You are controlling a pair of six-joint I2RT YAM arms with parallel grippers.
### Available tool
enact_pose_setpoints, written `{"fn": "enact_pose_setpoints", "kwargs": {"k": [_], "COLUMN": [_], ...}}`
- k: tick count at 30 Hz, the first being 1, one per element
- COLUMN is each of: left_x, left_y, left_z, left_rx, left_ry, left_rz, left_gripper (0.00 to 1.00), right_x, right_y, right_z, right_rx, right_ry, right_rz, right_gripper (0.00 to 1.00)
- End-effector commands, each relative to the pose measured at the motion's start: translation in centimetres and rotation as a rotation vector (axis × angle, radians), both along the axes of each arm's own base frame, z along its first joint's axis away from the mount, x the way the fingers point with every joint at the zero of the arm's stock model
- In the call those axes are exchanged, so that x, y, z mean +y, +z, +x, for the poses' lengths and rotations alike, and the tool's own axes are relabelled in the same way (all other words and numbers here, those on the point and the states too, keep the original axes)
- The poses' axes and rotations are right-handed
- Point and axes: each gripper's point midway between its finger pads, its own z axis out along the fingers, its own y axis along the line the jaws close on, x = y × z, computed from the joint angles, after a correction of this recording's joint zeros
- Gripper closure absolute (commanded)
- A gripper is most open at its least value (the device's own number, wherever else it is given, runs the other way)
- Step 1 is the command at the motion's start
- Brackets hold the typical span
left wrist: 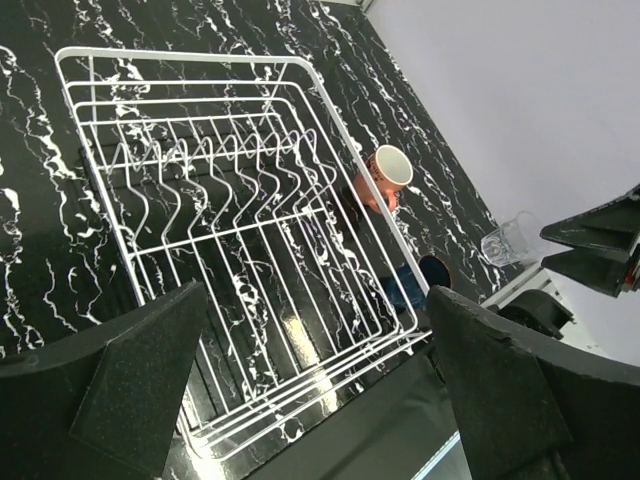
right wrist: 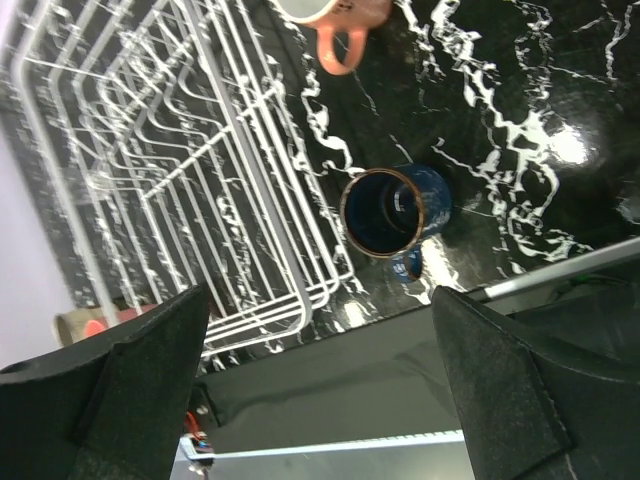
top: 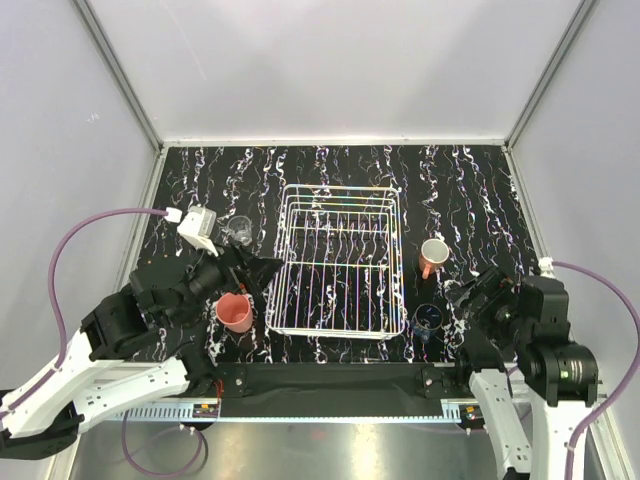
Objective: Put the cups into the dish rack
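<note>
I will next reach my right gripper outward and down onto the rim side of the orange mug (top: pixel 433 256) away from the rack's wires, as the mug stands outward and below.
The white wire dish rack (top: pixel 337 333) stands mid-table with no cup in it. A pink tumbler (top: pixel 235 313) lies just left of it, under my left gripper (top: pixel 260 275). One clear glass (top: pixel 238 231) stands behind that gripper. An orange mug (top: pixel 433 256) and a dark blue cup (top: pixel 428 318) stand right of the rack. My right gripper (top: pixel 463 298) hovers beside the blue cup. Both grippers are open and empty. The left wrist view shows the rack (left wrist: pixel 180 56), the mug (left wrist: pixel 385 178), the blue cup (left wrist: pixel 412 282) and a second clear glass (left wrist: pixel 505 240). The pink tumbler is out of view.
The right wrist view looks down on the blue cup (right wrist: pixel 390 212), the mug's handle (right wrist: pixel 338 45), the rack's near corner (right wrist: pixel 257 150) and the pink tumbler (right wrist: pixel 92 325). A black mat (top: pixel 330 380) lies along the table's near edge. Grey walls close in three sides.
</note>
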Motion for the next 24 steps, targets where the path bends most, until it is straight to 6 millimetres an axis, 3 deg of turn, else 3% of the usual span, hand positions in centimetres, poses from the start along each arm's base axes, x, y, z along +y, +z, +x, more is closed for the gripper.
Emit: {"fn": "enact_pose_setpoints", "kwargs": {"k": [1,5,12,16,19,22,24], "left_x": [0.8,1.0,-0.5,-1.3,-1.5,-1.6,-2.0], "left_y": [1.5,2.0,-0.8,-2.1,-2.1,-1.7,-1.3], "left_z": [0.2,0.3,1.0,1.1,1.2,1.1,0.8], "left_rx": [-0.039,-0.045,0.028,0.056,0.058,0.055,0.036], "left_ry": [0.028,0.032,0.015,-0.003,0.002,0.001,-0.029], "left_rz": [-0.018,0.005,0.115,0.139,0.126,0.095,0.058], "left_gripper": [0.01,0.01,0.01,0.01,0.01,0.01,0.01], "right_x": [-0.9,0.0,-0.2,-0.9,-2.1,-4.6,-4.7], "right_y": [-1.5,-0.4,0.1,0.4,0.1,-0.8,-0.9], "right_z": [-0.8,0.8,4.6,7.0,8.5,10.2,11.3], "right_rx": [0.114,0.051,0.127,0.132,0.19,0.274,0.272], "right_ry": [0.031,0.145,0.18,0.185,0.213,0.11,0.106], "right_rz": [-0.084,-0.104,-0.125,-0.175,-0.257,-0.346,-0.35], "right_gripper": [0.0,0.0,0.0,0.0,0.0,0.0,0.0]}}
